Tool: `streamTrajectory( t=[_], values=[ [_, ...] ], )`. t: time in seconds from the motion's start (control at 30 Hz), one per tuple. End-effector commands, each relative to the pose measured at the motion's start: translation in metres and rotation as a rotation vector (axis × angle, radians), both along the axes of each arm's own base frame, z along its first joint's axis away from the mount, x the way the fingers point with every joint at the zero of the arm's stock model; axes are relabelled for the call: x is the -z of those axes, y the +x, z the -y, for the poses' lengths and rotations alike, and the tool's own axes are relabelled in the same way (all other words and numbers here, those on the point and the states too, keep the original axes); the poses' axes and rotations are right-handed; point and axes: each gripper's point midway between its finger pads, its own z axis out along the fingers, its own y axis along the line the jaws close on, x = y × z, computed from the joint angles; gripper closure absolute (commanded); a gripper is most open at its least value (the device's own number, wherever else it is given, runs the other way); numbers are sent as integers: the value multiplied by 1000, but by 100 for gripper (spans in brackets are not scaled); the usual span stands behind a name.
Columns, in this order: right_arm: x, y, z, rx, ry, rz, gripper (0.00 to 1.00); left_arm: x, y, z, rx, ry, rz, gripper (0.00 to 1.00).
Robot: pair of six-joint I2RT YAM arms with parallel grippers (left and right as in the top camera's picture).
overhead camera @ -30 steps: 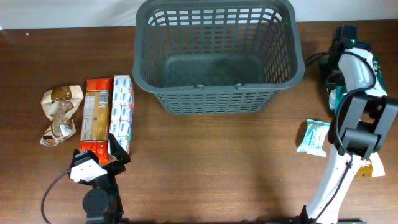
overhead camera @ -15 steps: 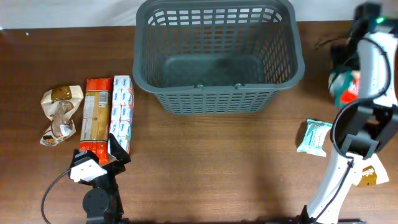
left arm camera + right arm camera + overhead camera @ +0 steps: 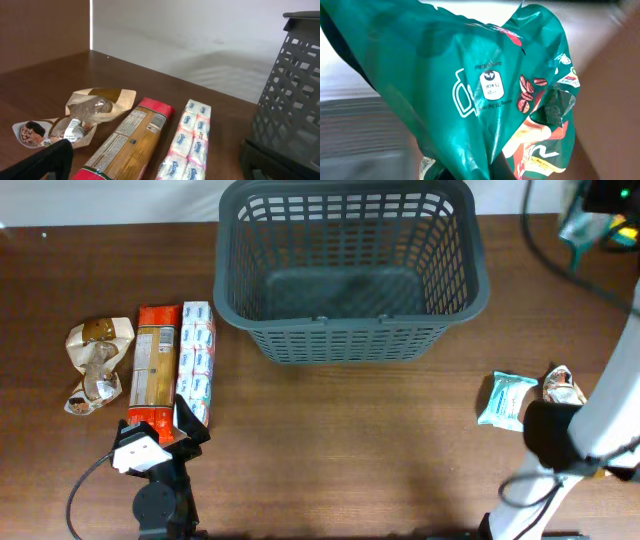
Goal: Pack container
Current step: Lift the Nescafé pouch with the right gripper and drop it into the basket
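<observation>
The basket's empty bottom lies below the right gripper, to its left in the overhead view, so the right gripper should swing across and down and let go of the green coffee bag [image 3: 578,225].
The container [image 3: 350,330] is a large dark grey slotted basket at the far middle of the table, with nothing visible inside; its wall shows in the left wrist view [image 3: 295,100]. My right gripper [image 3: 600,208] is raised high at the far right, shut on a green coffee bag [image 3: 578,225]. The bag fills the right wrist view [image 3: 485,90]. My left gripper [image 3: 152,445] rests low at the front left and looks open and empty, with two dark fingers [image 3: 47,160] showing beside an orange pasta packet [image 3: 127,147].
A crumpled brown packet [image 3: 95,365], the orange pasta packet [image 3: 155,375] and a tissue pack [image 3: 196,360] lie in a row left of the basket. A teal packet [image 3: 503,400] and a small crumpled packet [image 3: 563,385] lie at the right by the right arm's base.
My right arm has lifted the green bag off the table at the far right and raised it high. The small crumpled packet at the right is now uncovered. The left arm has not moved.
</observation>
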Motion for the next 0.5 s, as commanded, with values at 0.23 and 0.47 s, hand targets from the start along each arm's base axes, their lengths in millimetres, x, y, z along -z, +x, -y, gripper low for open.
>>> streamTrajectory(
  t=[0.23,0.47],
  values=[
    [0,-29,-209,-603,-24,-14,96,1,0,-1,-6,-4,7,1],
    [119,15,-267,-683,-74,-298,96,1,0,-1,-6,-4,7,1]
  ],
)
